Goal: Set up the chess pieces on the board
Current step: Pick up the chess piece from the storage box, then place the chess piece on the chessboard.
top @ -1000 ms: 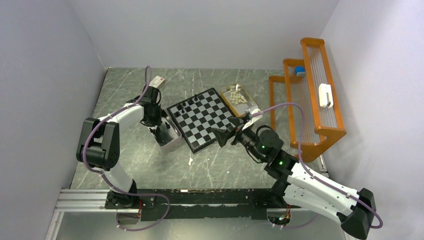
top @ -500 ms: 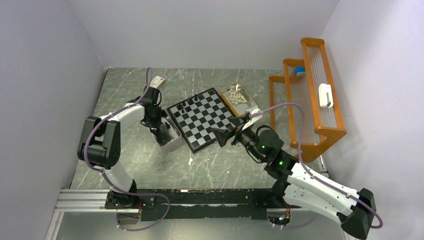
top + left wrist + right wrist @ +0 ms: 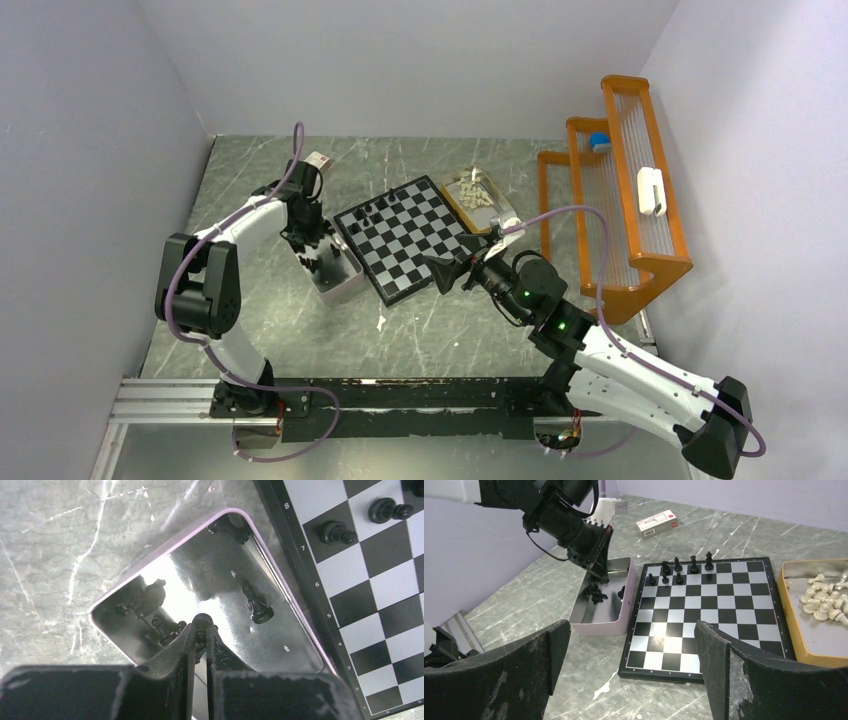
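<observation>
My left gripper lifts from the tin, over the board and down next, as the next empty pawn-row square lies to its right in the top view.
My left gripper is just above a pink-rimmed metal tin and is shut on a small black chess piece. Other black pieces lie loose in the tin. In the top view the left gripper is just left of the board. Several black pieces stand on the board's far left corner. My right gripper is open and empty, hovering over the board's near right edge. Cream-white pieces lie in a tan tray.
A small white box lies at the back left of the table. A tall orange rack stands on the right, close behind the right arm. The tin touches the board's left side.
My left gripper has lifted up with the black piece, and the wrist has moved a little away from the base. The right arm has not moved.
</observation>
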Robot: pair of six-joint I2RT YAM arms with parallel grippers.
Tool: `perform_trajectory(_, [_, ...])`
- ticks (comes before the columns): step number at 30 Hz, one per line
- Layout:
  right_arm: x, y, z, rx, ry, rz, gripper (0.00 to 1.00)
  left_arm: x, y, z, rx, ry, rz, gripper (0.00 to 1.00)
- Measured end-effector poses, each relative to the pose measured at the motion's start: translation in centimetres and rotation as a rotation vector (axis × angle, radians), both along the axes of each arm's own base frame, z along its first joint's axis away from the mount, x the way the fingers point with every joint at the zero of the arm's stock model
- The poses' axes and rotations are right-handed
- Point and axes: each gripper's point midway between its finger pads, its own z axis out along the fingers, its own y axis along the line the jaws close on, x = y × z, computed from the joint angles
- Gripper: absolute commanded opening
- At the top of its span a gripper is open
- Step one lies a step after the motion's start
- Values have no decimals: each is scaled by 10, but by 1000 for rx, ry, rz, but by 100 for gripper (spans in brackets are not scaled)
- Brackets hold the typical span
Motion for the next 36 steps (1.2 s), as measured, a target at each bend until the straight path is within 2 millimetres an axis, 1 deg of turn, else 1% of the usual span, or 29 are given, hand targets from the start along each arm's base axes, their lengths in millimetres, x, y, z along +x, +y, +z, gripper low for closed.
perform_trajectory(6, [0, 0, 1, 1, -1, 0, 100, 12, -4, 23, 24, -32, -23, 12])
perform_trajectory(9, [-1, -1, 2, 4, -4, 0, 100, 19, -12, 38, 37, -65, -49, 12])
perform_trajectory(16, [-1, -1, 2, 6, -4, 1, 100, 35, -54, 74, 19, -152, -139, 11])
perform_trajectory(18, [-1, -1, 3, 8, -6, 1, 100, 44, -68, 84, 11, -179, -163, 11])
perform_trajectory(21, [-2, -3, 5, 15, -11, 0, 100, 59, -91, 94, 1, -210, -197, 11])
perform_trajectory(24, [-3, -5, 9, 23, -17, -3, 100, 72, -117, 93, -5, -223, -239, 11])
perform_trajectory(31, [-3, -6, 9, 23, -16, -10, 100, 87, -171, 70, -14, -207, -323, 11])
perform_trajectory(34, [-3, -7, 8, 19, -14, -11, 100, 94, -186, 58, -16, -201, -340, 11])
perform_trajectory(36, [-3, -7, 7, 16, -12, -15, 100, 94, -188, 52, -13, -191, -344, 11])
